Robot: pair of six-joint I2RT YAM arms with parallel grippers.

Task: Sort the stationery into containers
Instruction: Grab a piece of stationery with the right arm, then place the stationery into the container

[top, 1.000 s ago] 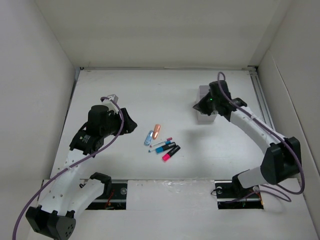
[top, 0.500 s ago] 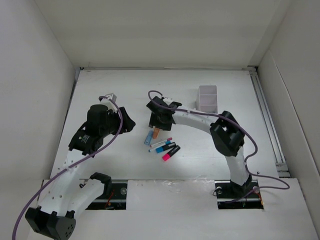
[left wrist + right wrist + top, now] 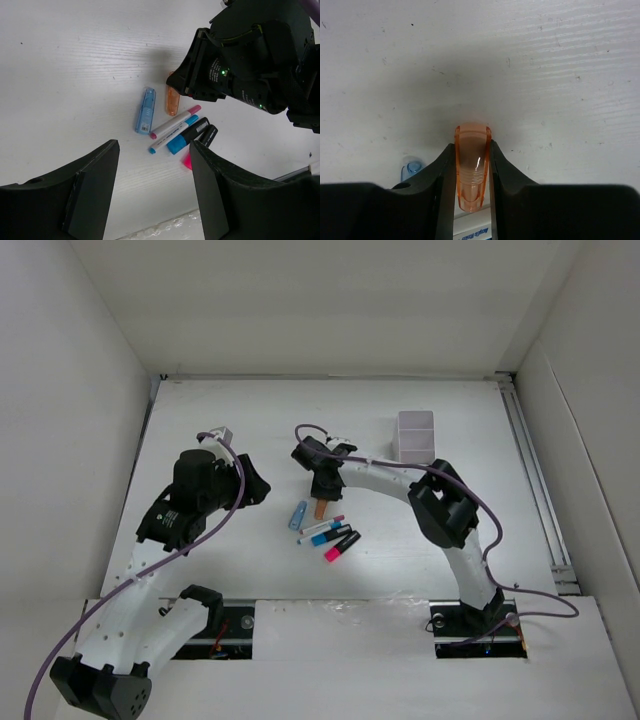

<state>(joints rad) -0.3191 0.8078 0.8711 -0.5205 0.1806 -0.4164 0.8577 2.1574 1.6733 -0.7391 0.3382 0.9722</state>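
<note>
My right gripper's fingers hold the orange stubby piece, so it will next lift toward the right in the top view and release over the divided box's near end [image 3: 414, 456].
My right gripper [image 3: 319, 498] is down at the stationery pile, its fingers shut on the orange stubby piece [image 3: 472, 167], which also shows in the top view [image 3: 320, 508] and the left wrist view [image 3: 172, 101]. The blue stubby piece [image 3: 298, 515] lies just left of it, also in the left wrist view [image 3: 145, 110]. Two thin white pens [image 3: 322, 527] and the black markers with blue [image 3: 333, 536] and pink [image 3: 340, 547] ends lie below. The white divided box [image 3: 415, 437] stands at the back right. My left gripper [image 3: 152, 195] is open and empty, above the table left of the pile.
White walls surround the table. A rail [image 3: 535, 480] runs along the right edge. The right arm [image 3: 385, 476] stretches across the middle toward the pile.
The right arm swung from the white box over to the pile and dropped onto the orange piece, closing on it. The left arm has barely moved.
</note>
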